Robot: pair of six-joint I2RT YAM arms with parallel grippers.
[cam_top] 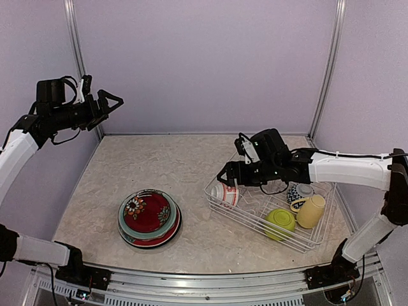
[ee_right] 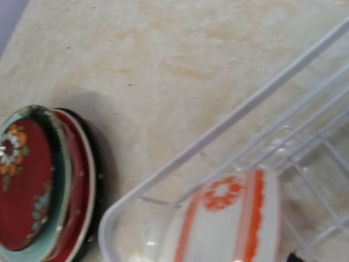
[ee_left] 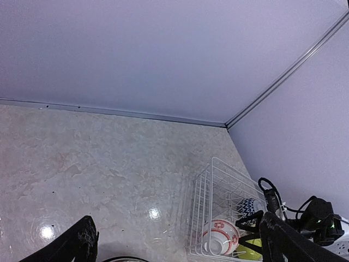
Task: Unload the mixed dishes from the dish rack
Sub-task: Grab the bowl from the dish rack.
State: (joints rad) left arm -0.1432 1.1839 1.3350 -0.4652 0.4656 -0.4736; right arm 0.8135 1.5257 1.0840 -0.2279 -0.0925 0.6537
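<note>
The right gripper moves down next, fingers spread, onto the rim of the red-white bowl just below it, since the bowl's sideways pose leaves that rim exposed.
The white wire dish rack (cam_top: pixel 254 215) stands at the right. At its left end a red-white bowl (cam_top: pixel 224 194) lies on its side. A blue-white bowl (cam_top: pixel 298 191), a lime green bowl (cam_top: pixel 280 221) and a pale yellow mug (cam_top: pixel 311 211) sit further right. My right gripper (cam_top: pixel 228 178) hovers just above the red-white bowl, jaws spread, holding nothing. The right wrist view shows the bowl (ee_right: pixel 234 224) close below, behind the rack rim (ee_right: pixel 218 136). Several plates, the top one floral, are stacked on the table. My left gripper (cam_top: pixel 105 95) is open and raised high at the far left.
The booth has lilac walls with metal corner posts (cam_top: pixel 326 70). The left wrist view looks down on the table, the rack (ee_left: pixel 218 188) and the red-white bowl (ee_left: pixel 219 236). The plate stack (ee_right: pixel 32 185) lies left of the rack in the right wrist view.
</note>
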